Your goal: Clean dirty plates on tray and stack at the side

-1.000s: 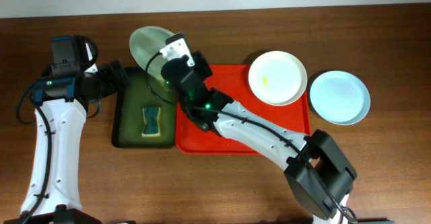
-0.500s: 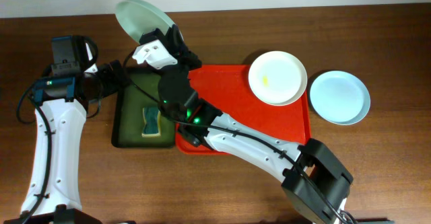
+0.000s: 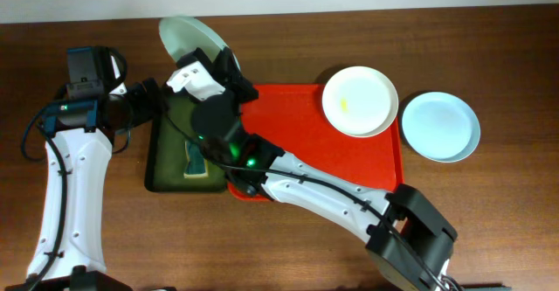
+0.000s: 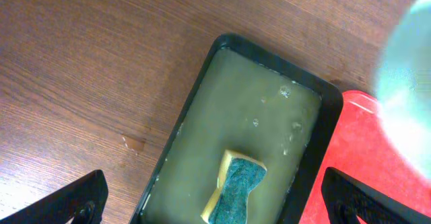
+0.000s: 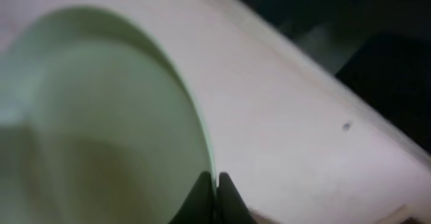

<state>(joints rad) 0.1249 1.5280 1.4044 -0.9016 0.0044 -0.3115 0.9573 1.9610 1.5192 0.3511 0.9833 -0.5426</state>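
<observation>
The robot's right gripper should next swing the pale green plate (image 3: 188, 36) back and down toward the white plate (image 3: 360, 100), onto the middle of the red tray, because that part of the tray is bare.
My right gripper (image 3: 210, 57) is shut on the rim of the pale green plate (image 3: 188, 36) and holds it tilted above the far end of the dark green tray (image 3: 157, 164); the right wrist view shows the fingers (image 5: 215, 187) pinching the plate's edge (image 5: 101, 116). The white plate (image 3: 360, 100), with a small yellow smear, sits on the right end of the red tray (image 3: 297, 116). The pale blue plate (image 3: 440, 126) lies on the table right of the tray. My left gripper (image 4: 215, 207) is open above the dark green tray (image 4: 316, 177), over a sponge (image 4: 237, 187).
The dark green tray holds a few drops of water and a yellow-and-green sponge (image 3: 196, 157). It lies against the red tray's left edge (image 4: 350, 163). The right arm stretches across the red tray's left half. A pale wall runs along the table's far edge.
My right gripper has swung the green plate left and up from over the trays' junction to above the dark green tray's far end. The left arm has not moved.
</observation>
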